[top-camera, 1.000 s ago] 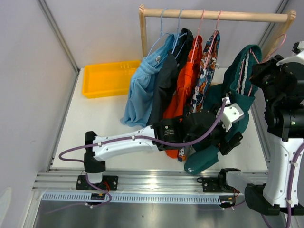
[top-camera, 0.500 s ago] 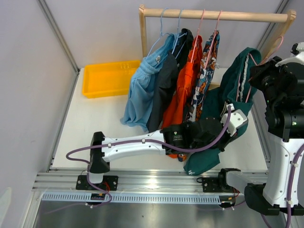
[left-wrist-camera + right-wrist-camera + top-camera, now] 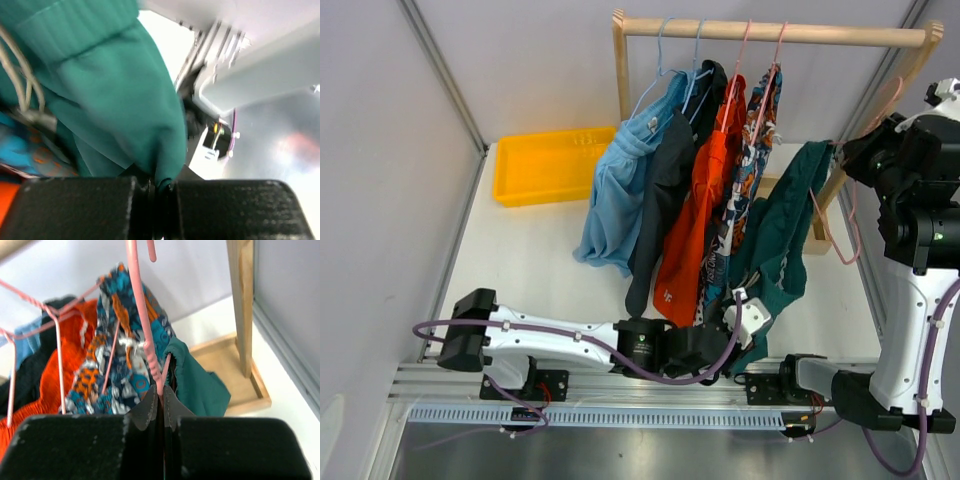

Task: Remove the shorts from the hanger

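Note:
I will raise my right gripper outward, lower the hanger's hook over the bar's empty part [image 3: 872, 36] and let go, because the pink hanger [image 3: 827, 228] is off the bar.
The dark green shorts [image 3: 782, 225] hang stretched from a pink hanger [image 3: 827, 228], off the wooden rail. My left gripper [image 3: 752, 325] is low by the table's near edge, shut on the shorts near the waistband; in the left wrist view the green fabric [image 3: 110, 90] is pinched between the jaws [image 3: 160, 187]. My right gripper [image 3: 845, 158] is shut on the pink hanger's wire [image 3: 140, 315] at its tips [image 3: 161, 396], with the green waistband [image 3: 192, 382] still over the hanger. Light blue [image 3: 615, 190], black [image 3: 665, 180], orange [image 3: 695, 210] and patterned shorts [image 3: 745, 170] hang on the rail.
The wooden rail [image 3: 770, 32] spans the back, and its right post stands on a wooden foot [image 3: 240, 365]. A yellow tray [image 3: 550, 160] sits at the back left of the white table. Grey walls close both sides.
My left gripper shut on the green shorts and pulled them down and toward the near edge. The waistband slid lower and left along the hanger, and the right arm shifted slightly.

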Controlling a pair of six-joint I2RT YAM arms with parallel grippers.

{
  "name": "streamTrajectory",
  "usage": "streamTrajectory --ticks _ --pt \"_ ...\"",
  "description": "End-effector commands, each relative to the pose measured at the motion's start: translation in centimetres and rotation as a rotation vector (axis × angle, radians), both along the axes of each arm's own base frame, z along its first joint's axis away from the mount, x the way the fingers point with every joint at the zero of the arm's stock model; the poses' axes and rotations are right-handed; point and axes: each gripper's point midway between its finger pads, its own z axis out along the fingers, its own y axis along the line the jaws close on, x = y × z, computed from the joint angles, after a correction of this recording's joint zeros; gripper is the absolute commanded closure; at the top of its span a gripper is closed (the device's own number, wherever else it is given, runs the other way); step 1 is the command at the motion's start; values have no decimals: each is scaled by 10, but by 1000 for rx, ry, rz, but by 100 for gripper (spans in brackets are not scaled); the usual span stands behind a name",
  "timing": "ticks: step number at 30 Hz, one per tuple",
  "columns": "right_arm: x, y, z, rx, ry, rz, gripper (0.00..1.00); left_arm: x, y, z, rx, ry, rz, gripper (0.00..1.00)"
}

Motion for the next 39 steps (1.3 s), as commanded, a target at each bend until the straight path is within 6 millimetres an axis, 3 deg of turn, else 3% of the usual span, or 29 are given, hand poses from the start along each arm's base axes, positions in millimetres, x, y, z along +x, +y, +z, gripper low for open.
streamTrajectory --ticks 1,3,4,5,6,7,8,9,10,12,13,16,17,18,19,20,21,22,23,24,25,26,27,28,29,30,33,34,39 --pt "-4 -1 41 15 -165 -4 100 -16 1 5 -53 78 9 100" --pt "-21 7 30 49 -144 28 100 -4 -6 8 -39 34 54 100" --pt "-21 11 8 64 -92 47 100 3 -7 6 -12 14 70 100" --pt "-28 21 -2 94 -72 91 100 10 -17 34 -56 -7 79 100" --pt "-49 29 -9 110 -67 125 100 16 -23 28 -31 -20 91 100" --pt "-53 39 -34 135 -5 173 100 31 -25 28 -10 -41 114 100" --pt "-61 43 -45 146 20 192 100 41 -34 62 -73 -47 134 100" --pt "-71 47 -59 157 62 209 100 51 -36 65 -70 -57 156 100" --pt "-84 52 -68 162 77 231 100 74 -37 54 -24 -75 203 100" --pt "-101 54 -80 159 126 243 100 100 -46 88 -80 -71 246 100" --pt "-109 53 -79 156 117 236 100 122 -51 80 -45 -53 270 100" --pt "-123 48 -58 143 83 207 100 144 -53 64 23 -28 303 100" --pt "-129 46 -40 132 41 200 100 140 -52 61 33 -26 295 100" --pt "-130 44 -30 123 20 190 100 133 -48 32 89 -19 280 100" --pt "-122 38 -25 107 24 162 100 113 -43 42 62 -12 251 100" --pt "-125 36 -4 94 -30 153 100 99 -42 45 44 -15 232 100" --pt "-121 33 4 84 -46 140 100 86 -33 26 86 -16 220 100" --pt "-107 24 12 70 -59 95 100 56 -21 23 90 -7 187 100" --pt "-104 23 25 62 -95 87 100 40 -16 24 84 7 164 100" --pt "-97 18 31 55 -111 64 100 7 -7 6 111 33 121 100" --pt "-89 16 36 54 -122 54 100 -5 4 -8 137 44 110 100" --pt "-70 15 43 53 -141 48 100 -18 20 -7 136 55 99 100" --pt "-62 12 49 55 -158 30 100 -45 27 -5 128 75 57 100" --pt "-51 11 59 58 -194 26 100 -55 39 -15 152 71 44 100" --pt "-32 10 56 58 -178 24 100 -62 50 -6 138 61 39 100" --pt "-24 9 63 57 -199 17 100 -87 57 -3 134 48 -14 100" --pt "14 6 69 53 -215 3 100 -113 81 -3 158 -8 -43 100" --pt "21 6 81 53 -253 4 100 -114 89 -8 187 -24 -42 100" --pt "68 8 92 51 -306 18 100 -124 117 -5 192 -24 -20 100"
